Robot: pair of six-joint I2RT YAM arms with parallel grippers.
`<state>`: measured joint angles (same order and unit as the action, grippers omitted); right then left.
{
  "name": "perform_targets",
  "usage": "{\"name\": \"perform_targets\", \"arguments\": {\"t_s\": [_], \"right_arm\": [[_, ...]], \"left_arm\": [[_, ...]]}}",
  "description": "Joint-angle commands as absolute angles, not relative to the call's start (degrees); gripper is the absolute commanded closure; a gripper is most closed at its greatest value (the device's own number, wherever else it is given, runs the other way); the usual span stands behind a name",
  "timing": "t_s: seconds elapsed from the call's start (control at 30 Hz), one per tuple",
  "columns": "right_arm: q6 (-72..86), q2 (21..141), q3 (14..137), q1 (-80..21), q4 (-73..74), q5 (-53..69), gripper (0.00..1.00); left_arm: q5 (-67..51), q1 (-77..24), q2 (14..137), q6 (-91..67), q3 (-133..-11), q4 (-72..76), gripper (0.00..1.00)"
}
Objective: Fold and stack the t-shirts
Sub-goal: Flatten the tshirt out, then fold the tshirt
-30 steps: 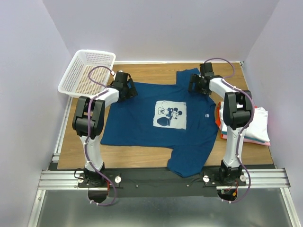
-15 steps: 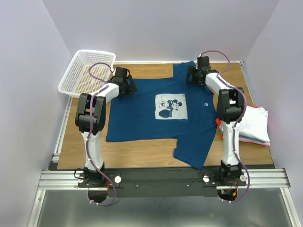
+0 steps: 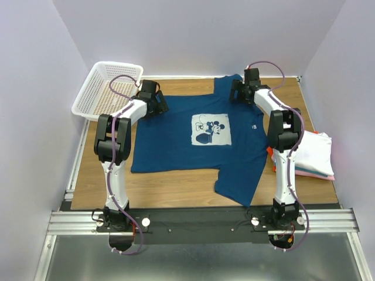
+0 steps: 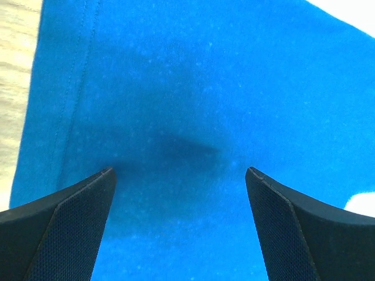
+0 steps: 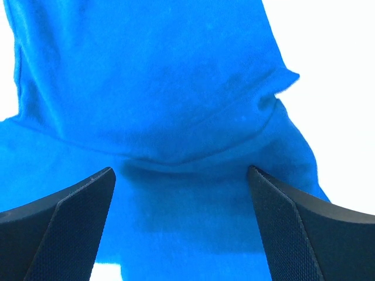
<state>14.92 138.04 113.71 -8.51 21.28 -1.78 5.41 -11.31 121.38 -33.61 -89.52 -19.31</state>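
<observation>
I should move my left gripper back along the tee's hem onto its near hem corner (image 3: 135,169), which lies flat with bare wood around it.
The dark teal-blue tee (image 3: 176,146) lies spread on the wooden table, white Mickey print (image 3: 211,130) facing up. My left gripper (image 3: 157,104) is at the tee's far left corner. In the left wrist view it (image 4: 179,172) is open, with flat blue cloth (image 4: 193,88) between the jaws. My right gripper (image 3: 239,93) is at the tee's far right sleeve. In the right wrist view it (image 5: 180,171) is open over a raised fold of blue cloth (image 5: 152,88). Folded white, pink and orange-red tees (image 3: 313,153) are stacked at the right edge.
A white mesh basket (image 3: 108,88) rests tilted at the far left corner, just beyond my left gripper. One sleeve of the tee (image 3: 237,184) reaches toward the near table edge. Bare wood (image 3: 99,181) shows left of the tee. Walls close in on three sides.
Both grippers have moved toward the far edge of the table. The tee has slid with them, away from the near edge, and now lies flatter.
</observation>
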Motion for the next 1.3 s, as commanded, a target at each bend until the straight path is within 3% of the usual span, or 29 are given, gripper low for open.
{"name": "perform_targets", "arguments": {"t_s": [0.0, 0.17, 0.37, 0.5, 0.67, 1.0, 1.13, 1.27], "right_arm": [[14.59, 130.45, 113.12, -8.52, 23.55, -0.35, 0.0], [15.81, 116.04, 99.03, -9.23, 22.94, -2.28, 0.0], [23.97, 93.02, 70.9, -11.25, 14.78, -4.3, 0.0], [26.97, 83.95, 61.9, -11.25, 14.15, -7.81, 0.0], [28.39, 79.63, 57.66, -11.25, 13.97, -9.67, 0.0], [27.69, 80.77, 56.6, -11.34, 13.62, -9.05, 0.0], [27.25, 80.51, 56.34, -11.34, 13.54, -9.05, 0.0], [26.9, 80.24, 56.16, -11.25, 13.45, -9.4, 0.0]], "left_arm": [[6.5, -12.39, 113.93, -32.96, -91.41, -22.76, 0.02], [9.05, -14.24, 103.2, -35.93, -83.52, -22.77, 0.02], [10.98, -14.24, 86.0, -42.96, -59.47, -23.37, 0.02], [13.62, -14.06, 75.72, -48.58, -46.19, -25.3, 0.02], [13.27, -13.89, 65.23, -56.06, -33.86, -27.59, 0.02], [13.8, -11.96, 64.59, -61.88, -27.77, -26.98, 0.02], [13.71, -9.94, 65.74, -60.91, -28.21, -26.8, 0.13], [12.92, -9.4, 65.04, -60.64, -28.3, -27.16, 0.16]]}}
